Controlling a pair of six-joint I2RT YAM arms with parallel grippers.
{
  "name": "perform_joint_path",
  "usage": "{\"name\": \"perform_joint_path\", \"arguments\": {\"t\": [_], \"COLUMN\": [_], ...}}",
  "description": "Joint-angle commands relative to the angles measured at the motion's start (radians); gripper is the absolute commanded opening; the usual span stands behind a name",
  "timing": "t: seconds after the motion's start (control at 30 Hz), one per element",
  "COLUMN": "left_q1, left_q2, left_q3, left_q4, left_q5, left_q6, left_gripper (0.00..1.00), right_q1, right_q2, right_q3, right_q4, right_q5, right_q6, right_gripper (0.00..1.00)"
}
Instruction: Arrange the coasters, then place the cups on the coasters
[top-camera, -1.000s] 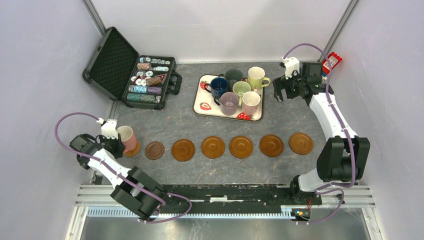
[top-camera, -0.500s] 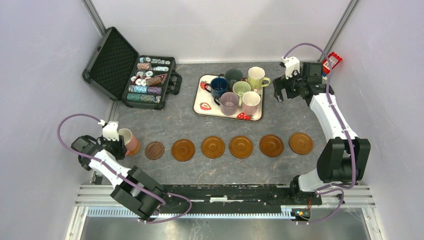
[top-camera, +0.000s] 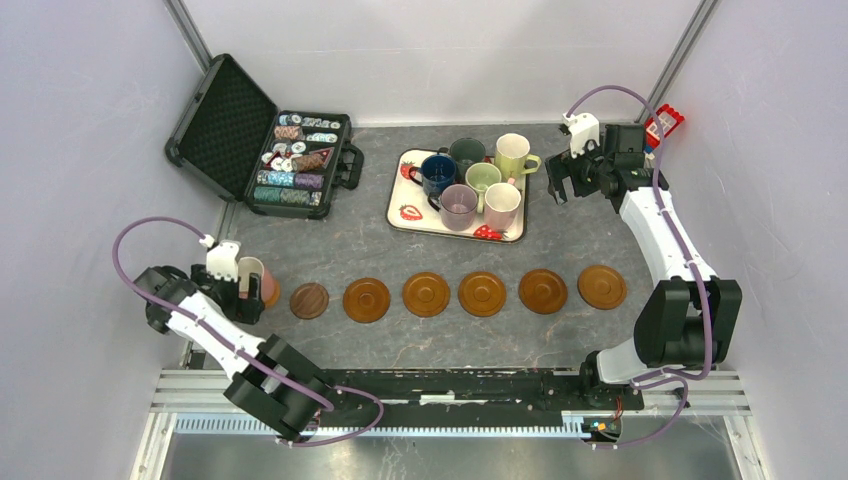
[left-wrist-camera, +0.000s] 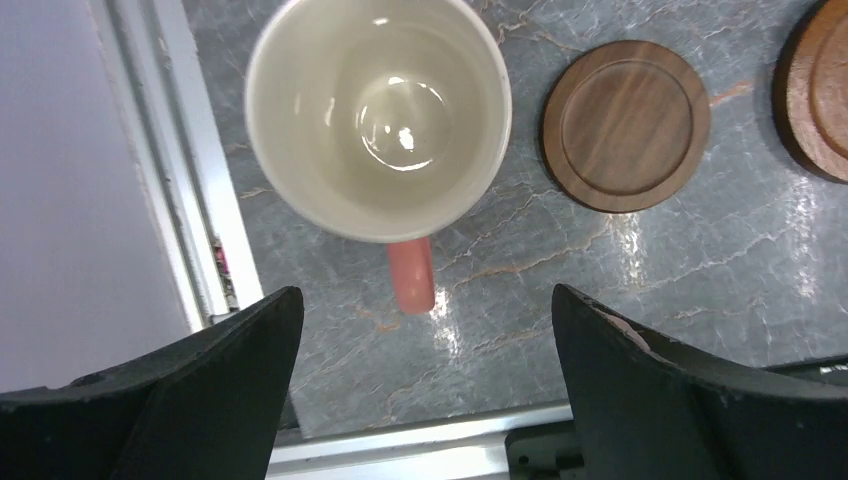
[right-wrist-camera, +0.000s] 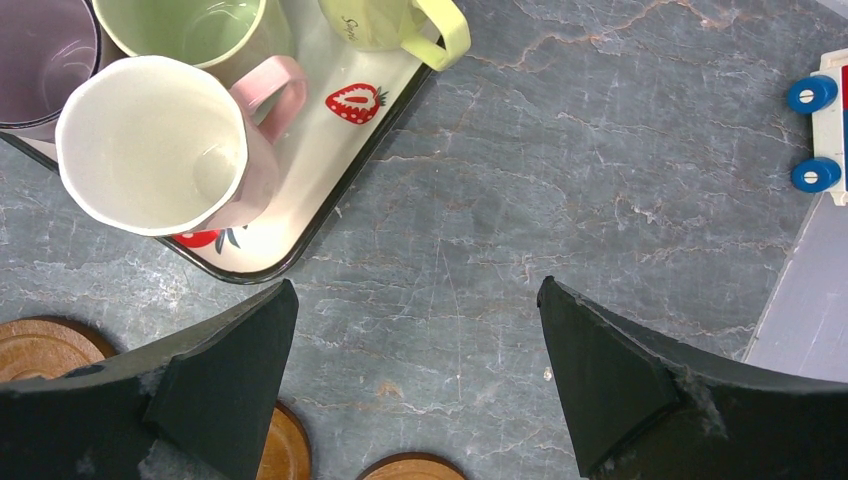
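Note:
The navy cup's handle (top-camera: 414, 175) sticks out clear of the other cups, so my left gripper needs to swing outward and to the right in the top view, onto that handle.
A pink cup (top-camera: 256, 278) stands upright on the leftmost coaster (top-camera: 272, 296), its handle (left-wrist-camera: 411, 275) pointing at my left gripper (top-camera: 243, 293). That gripper (left-wrist-camera: 425, 328) is open, its fingers apart from the cup. To the right, several bare coasters run in a row, from a darker one (top-camera: 309, 300) to the last (top-camera: 601, 286). Several cups stand on the strawberry tray (top-camera: 404, 212): navy (top-camera: 438, 172), mauve (top-camera: 458, 205), pale pink (right-wrist-camera: 150, 140) and others. My right gripper (right-wrist-camera: 417, 290) hangs open and empty over the table, right of the tray.
An open black case of poker chips (top-camera: 290, 160) lies at the back left. A red toy with blue wheels (right-wrist-camera: 820, 100) sits by the right wall. The metal rail (left-wrist-camera: 190, 170) of the table's left edge runs close beside the pink cup.
My left gripper has opened and let go of the pink cup, drawing back a little from it. The cup stays on its coaster. The right arm has not moved.

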Motion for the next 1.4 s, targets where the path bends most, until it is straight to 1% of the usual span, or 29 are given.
{"name": "perform_joint_path", "arguments": {"t": [0.0,0.07,0.17,0.33,0.43,0.5,0.57,0.63,0.77,0.83,0.9,1.03,1.13,1.27,1.37], "left_q1": [0.001,-0.031,-0.142,-0.418,-0.568,-0.669,-0.770,-0.871,-1.039,-1.090,-1.139,-1.194,-1.216,-1.247,-1.269], "left_q2": [0.015,0.028,0.071,0.128,0.208,0.273,0.338,0.400,0.581,0.682,0.784,0.982,1.108,1.238,1.322], "left_q3": [0.160,0.211,0.291,0.374,0.455,0.524,0.594,0.640,0.785,0.878,0.964,1.144,1.263,1.386,1.477], "left_q4": [-0.219,-0.233,-0.216,-0.063,-0.001,0.028,0.049,0.078,0.081,0.052,0.046,0.046,0.046,0.047,0.048], "left_q5": [0.032,0.021,-0.022,-0.146,-0.195,-0.208,-0.207,-0.204,-0.158,-0.123,-0.122,-0.130,-0.126,-0.137,-0.148], "left_q6": [0.110,0.056,-0.088,-0.361,-0.502,-0.581,-0.614,-0.593,-0.475,-0.403,-0.364,-0.341,-0.282,-0.188,-0.150], "left_gripper": [1.00,1.00,1.00,1.00,1.00,1.00,1.00,1.00,1.00,1.00,1.00,1.00,0.99,0.98,0.97], "right_q1": [0.003,0.003,0.003,0.003,0.003,0.002,0.003,0.003,0.004,0.003,0.004,0.003,0.003,0.004,0.004], "right_q2": [-0.010,-0.001,0.011,0.029,0.027,0.023,0.019,0.017,0.003,-0.006,-0.019,-0.039,-0.048,-0.041,-0.033], "right_q3": [-0.002,-0.003,-0.003,-0.003,-0.016,-0.030,-0.044,-0.057,-0.081,-0.095,-0.112,-0.150,-0.171,-0.176,-0.174], "right_q4": [0.031,0.036,0.045,0.056,0.063,0.069,0.071,0.071,0.067,0.067,0.069,0.076,0.082,0.097,0.097], "right_q5": [-0.011,-0.016,-0.022,-0.022,-0.022,-0.026,-0.031,-0.036,-0.049,-0.051,-0.048,-0.044,-0.042,-0.033,-0.031], "right_q6": [0.005,0.011,0.015,0.014,0.010,0.004,-0.005,-0.013,-0.034,-0.045,-0.052,-0.062,-0.066,-0.057,-0.054], "right_gripper": [0.98,0.98,0.98,0.98,0.98,0.98,0.98,0.98,0.98,0.98,0.98,0.98,0.98,0.98,0.98]}}
